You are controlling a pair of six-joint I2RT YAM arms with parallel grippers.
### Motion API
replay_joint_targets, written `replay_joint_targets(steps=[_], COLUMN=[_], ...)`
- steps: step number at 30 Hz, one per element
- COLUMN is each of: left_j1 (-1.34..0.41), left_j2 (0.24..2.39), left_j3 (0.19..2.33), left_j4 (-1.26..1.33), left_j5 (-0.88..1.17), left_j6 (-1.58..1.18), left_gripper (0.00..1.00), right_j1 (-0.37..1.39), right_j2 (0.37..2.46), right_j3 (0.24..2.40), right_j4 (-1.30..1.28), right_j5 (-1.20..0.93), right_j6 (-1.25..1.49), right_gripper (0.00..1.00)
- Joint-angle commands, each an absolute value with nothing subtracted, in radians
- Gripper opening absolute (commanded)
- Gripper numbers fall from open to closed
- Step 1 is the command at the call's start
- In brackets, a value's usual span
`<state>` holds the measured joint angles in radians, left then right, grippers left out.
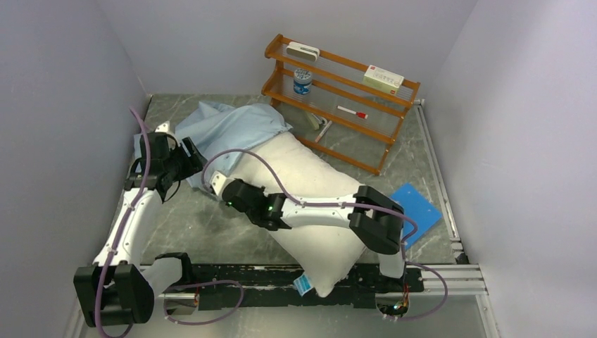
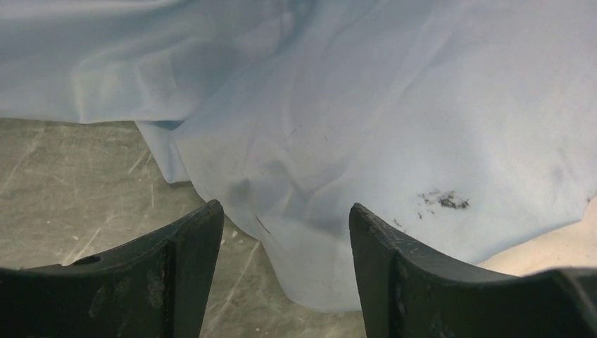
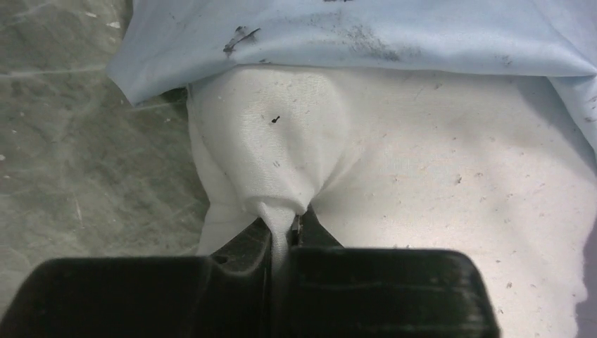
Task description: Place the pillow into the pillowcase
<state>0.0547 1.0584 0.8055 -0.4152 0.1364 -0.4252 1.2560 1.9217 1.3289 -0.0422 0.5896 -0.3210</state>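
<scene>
The pillowcase's edge by the rack is outward of my right gripper. My right gripper should next lift the still uncovered pinch of pillow [image 1: 310, 190] outward toward that edge and let go of it.
The off-white pillow [image 1: 310, 190] lies diagonally across the table, its tagged end at the near edge. Its far end sits under the pale light-blue pillowcase [image 1: 232, 127], which lies wrinkled at the back left. My right gripper [image 1: 220, 182] is shut on a pinch of the pillow's cloth [image 3: 281, 169] near its left far corner, just below the pillowcase edge [image 3: 352, 35]. My left gripper [image 1: 189, 156] is open at the pillowcase's left edge, and the blue fabric [image 2: 303, 211] lies below its fingers [image 2: 384, 246].
A wooden rack [image 1: 338, 95] with small items stands at the back right. A flat bright-blue sheet [image 1: 415, 208] lies right of the pillow. Grey walls close both sides. A metal rail [image 1: 450, 278] runs along the near edge.
</scene>
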Motion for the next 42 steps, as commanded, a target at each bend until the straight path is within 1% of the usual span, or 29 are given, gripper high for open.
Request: replay_joint_targets(steps=[1, 4, 7, 11, 15, 18, 19, 23, 26, 30, 31, 35, 36, 40, 42], left_j1=[0.063, 0.063, 0.062, 0.054, 0.028, 0.008, -0.019, -0.040, -0.050, -0.070, -0.075, -0.084, -0.085, -0.095, -0.107], left_j2=[1.026, 0.992, 0.969, 0.938, 0.893, 0.866, 0.865, 0.896, 0.913, 0.885, 0.874, 0.820, 0.816, 0.824, 0.832], left_j3=[0.788, 0.792, 0.840, 0.910, 0.954, 0.957, 0.951, 0.914, 0.911, 0.929, 0.940, 0.964, 0.979, 1.030, 1.027], left_j4=[-0.396, -0.412, -0.450, -0.486, -0.493, -0.481, -0.480, -0.457, -0.453, -0.460, -0.473, -0.488, -0.495, -0.508, -0.499], left_j5=[0.227, 0.224, 0.217, 0.263, 0.294, 0.276, 0.258, 0.211, 0.175, 0.162, 0.152, 0.136, 0.150, 0.220, 0.207], left_j6=[-0.398, -0.389, -0.361, -0.351, -0.346, -0.321, -0.307, -0.271, -0.265, -0.302, -0.314, -0.322, -0.318, -0.309, -0.297], left_gripper=[0.69, 0.66, 0.65, 0.64, 0.68, 0.68, 0.67, 0.62, 0.61, 0.57, 0.59, 0.72, 0.74, 0.72, 0.71], right_j1=[1.215, 1.158, 1.057, 0.957, 0.899, 0.864, 0.851, 0.809, 0.804, 0.798, 0.796, 0.790, 0.790, 0.789, 0.788], right_j2=[1.879, 1.793, 1.693, 1.620, 1.597, 1.573, 1.564, 1.551, 1.560, 1.553, 1.554, 1.567, 1.569, 1.566, 1.568], right_j3=[1.367, 1.367, 1.320, 1.292, 1.293, 1.271, 1.260, 1.250, 1.270, 1.255, 1.251, 1.251, 1.246, 1.232, 1.234], right_j4=[-0.038, -0.007, 0.120, 0.230, 0.293, 0.369, 0.401, 0.485, 0.482, 0.486, 0.489, 0.489, 0.492, 0.509, 0.512], right_j5=[0.433, 0.274, 0.071, -0.068, -0.165, -0.209, -0.223, -0.270, -0.275, -0.236, -0.231, -0.232, -0.230, -0.216, -0.216], right_j6=[-0.223, -0.123, 0.038, 0.189, 0.302, 0.400, 0.443, 0.571, 0.586, 0.601, 0.603, 0.613, 0.614, 0.624, 0.632], right_gripper=[0.00, 0.00, 0.00, 0.00, 0.00, 0.00, 0.00, 0.00, 0.00, 0.00, 0.00, 0.00, 0.00, 0.00, 0.00])
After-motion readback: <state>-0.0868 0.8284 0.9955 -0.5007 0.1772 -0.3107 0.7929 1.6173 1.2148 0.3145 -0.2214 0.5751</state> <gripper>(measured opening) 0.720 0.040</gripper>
